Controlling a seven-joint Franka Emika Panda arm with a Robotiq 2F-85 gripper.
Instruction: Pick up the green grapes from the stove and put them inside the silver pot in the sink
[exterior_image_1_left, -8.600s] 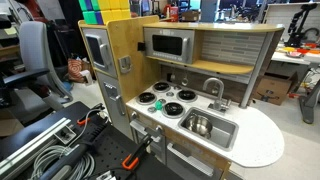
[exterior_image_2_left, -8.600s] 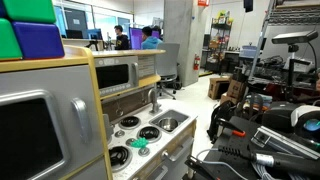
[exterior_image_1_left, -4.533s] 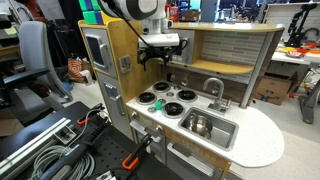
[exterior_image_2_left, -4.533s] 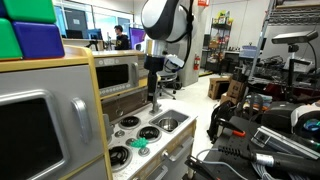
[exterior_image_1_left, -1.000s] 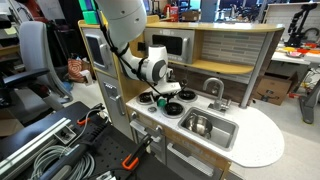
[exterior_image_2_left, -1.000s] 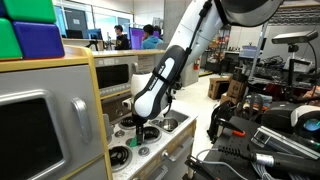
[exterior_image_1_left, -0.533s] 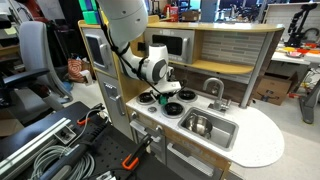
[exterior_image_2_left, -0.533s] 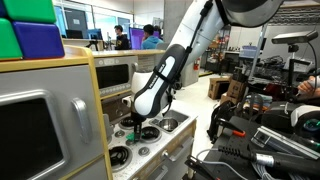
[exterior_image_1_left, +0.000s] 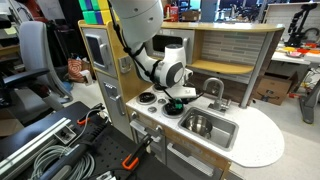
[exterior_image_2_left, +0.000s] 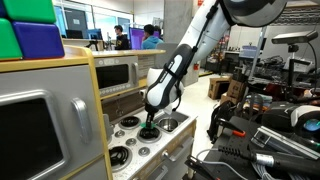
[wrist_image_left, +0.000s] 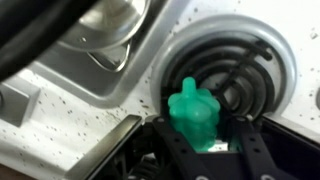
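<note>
My gripper should next move sideways over the pot's opening (exterior_image_1_left: 201, 124), lower the grapes and open, as the silver pot sits down in the sink (exterior_image_1_left: 226, 136), across the sink's rim.
The green grapes (wrist_image_left: 195, 112) are a small bright-green lumpy toy, pinched between the black fingers (wrist_image_left: 165, 148) of my gripper (wrist_image_left: 198, 135), which is shut on them. They hang just over a black burner (wrist_image_left: 228, 68) of the white stove (exterior_image_1_left: 152, 104), on the side nearest the sink (exterior_image_1_left: 226, 136). In both exterior views the gripper (exterior_image_1_left: 177, 96) (exterior_image_2_left: 150, 124) is low over the cooktop with a bit of green (exterior_image_2_left: 148, 131) showing under it. The silver pot (exterior_image_1_left: 200, 125) sits in the sink basin, apart from the gripper.
A curved silver faucet (exterior_image_1_left: 213, 90) rises behind the sink. A grey microwave-like box (exterior_image_1_left: 168, 45) and a wooden shelf hang above the stove. The white counter (exterior_image_1_left: 262, 140) rounds off past the sink. Purple and green blocks (exterior_image_2_left: 30, 35) stand on the cabinet top.
The jaws closed on the green grapes. The gripper then shifted across the stove toward the sink side, taking the grapes from between the burners where they lay.
</note>
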